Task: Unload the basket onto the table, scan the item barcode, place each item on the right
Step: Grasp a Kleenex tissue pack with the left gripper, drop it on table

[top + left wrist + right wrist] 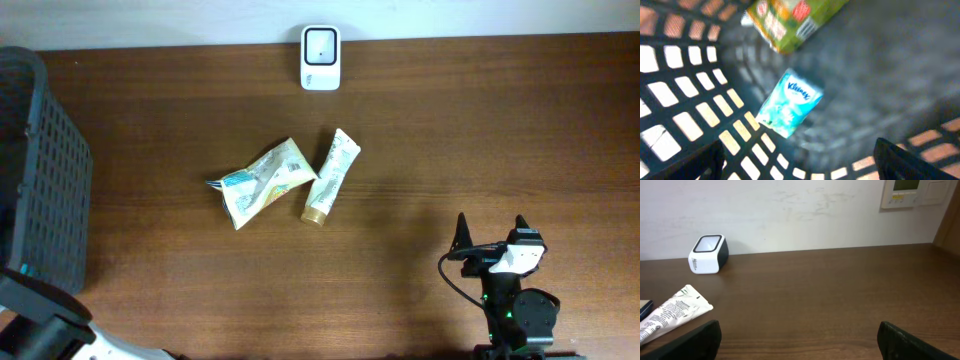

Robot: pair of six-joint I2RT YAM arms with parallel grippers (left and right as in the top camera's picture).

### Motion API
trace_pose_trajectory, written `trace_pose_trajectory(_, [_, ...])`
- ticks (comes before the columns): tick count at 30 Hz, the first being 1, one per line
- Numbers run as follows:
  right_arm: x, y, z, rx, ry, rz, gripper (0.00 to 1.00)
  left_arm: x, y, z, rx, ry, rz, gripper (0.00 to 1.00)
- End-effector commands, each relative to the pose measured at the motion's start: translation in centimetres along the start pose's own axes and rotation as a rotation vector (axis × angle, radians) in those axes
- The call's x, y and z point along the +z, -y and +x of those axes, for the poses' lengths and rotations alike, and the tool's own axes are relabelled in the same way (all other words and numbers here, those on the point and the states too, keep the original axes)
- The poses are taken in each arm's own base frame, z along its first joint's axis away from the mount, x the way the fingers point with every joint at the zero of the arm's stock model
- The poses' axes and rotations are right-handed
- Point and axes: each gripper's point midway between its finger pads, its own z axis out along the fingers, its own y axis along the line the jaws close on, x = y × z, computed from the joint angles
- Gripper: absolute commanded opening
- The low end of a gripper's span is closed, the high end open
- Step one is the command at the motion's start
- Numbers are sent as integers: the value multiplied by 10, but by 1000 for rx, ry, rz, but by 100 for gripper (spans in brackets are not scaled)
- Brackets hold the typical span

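The blue Kleenex pack (pixel 790 102) lies below, clear of the green box (pixel 795 20), so the left gripper will next lower its open fingers deeper into the basket and close on the pack.
The white barcode scanner (pixel 321 57) stands at the table's far edge, also in the right wrist view (pixel 708 254). A crumpled yellow-green pouch (pixel 262 182) and a white tube (pixel 331 175) lie side by side mid-table; the tube's flat end (pixel 670 314) shows at the left of the right wrist view. My left gripper (pixel 799 157) hangs open inside the dark basket (pixel 690 100). Below it a blue Kleenex pack (pixel 790 102) and a green box (pixel 795 20) lie free. My right gripper (pixel 491 228) is open and empty at the near right, facing the wall.
The black mesh basket (pixel 45 170) fills the table's left edge, and my left arm (pixel 40 320) reaches toward it from the near left corner. Bare brown tabletop lies between my right gripper (pixel 799 337) and the scanner.
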Motion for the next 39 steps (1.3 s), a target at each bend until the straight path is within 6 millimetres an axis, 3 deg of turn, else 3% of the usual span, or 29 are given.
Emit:
trace_pose_trajectory(1, [0,2,3,4,-6,8,99,37,-7,11,62,-83,-23,93])
trace_pose_trajectory(8, [0,2,3,4,-6,8,99,107,-10,31,121,-233,-86,73])
trace_pose_trajectory(9, [0,2,3,4,-6,8,99,115,-9,34,126,-254,-87,66])
trace_pose_trajectory(10, [0,2,3,4,-6,8,99,120,-8,36,130,-268,-88,53])
trace_pose_trajectory(11, [0,2,3,4,-6,8,99,121,-8,37,130,-270,-89,34])
trace_pose_trajectory(12, [0,2,3,4,-6,8,99,121,-8,35,128,-264,-87,24])
trace_pose_trajectory(16, [0,2,3,4,-6,8,99,110,11,30,110,-265,31,12])
trace_pose_trajectory(19, [0,2,3,4,-6,8,99,65,41,4,79,-219,240,8])
trace_pose_trajectory(21, [0,2,3,4,-6,8,99,-1,81,-25,58,-134,534,10])
trace_pose_trajectory(22, [0,2,3,4,-6,8,99,-46,93,-42,68,-55,653,9])
trace_pose_trajectory(23, [0,2,3,4,-6,8,99,-78,100,-50,84,2,717,8])
trace_pose_trajectory(25, [0,2,3,4,-6,8,99,-169,116,-58,166,188,848,8])
trace_pose_trajectory(27, [0,2,3,4,-6,8,99,-264,131,-41,292,414,918,7])
trace_pose_trajectory(28, [0,2,3,4,-6,8,99,-305,139,-18,363,501,945,7])
trace_pose_trajectory(30, [0,2,3,4,-6,8,99,-360,165,24,513,633,992,1])
trace_pose_trajectory(31, [0,2,3,4,-6,8,99,-367,185,42,591,663,939,0])
trace_pose_trajectory(32, [0,2,3,4,-6,8,99,-364,209,58,648,653,878,1])
trace_pose_trajectory(34, [0,2,3,4,-6,8,99,-332,261,97,782,534,758,1])
trace_pose_trajectory(35, [0,2,3,4,-6,8,99,-305,282,118,852,439,685,0])
trace_pose_trajectory(37, [0,2,3,4,-6,8,99,-227,312,161,988,221,485,0])
trace_pose_trajectory(39, [0,2,3,4,-6,8,99,-171,334,181,1056,150,382,0])
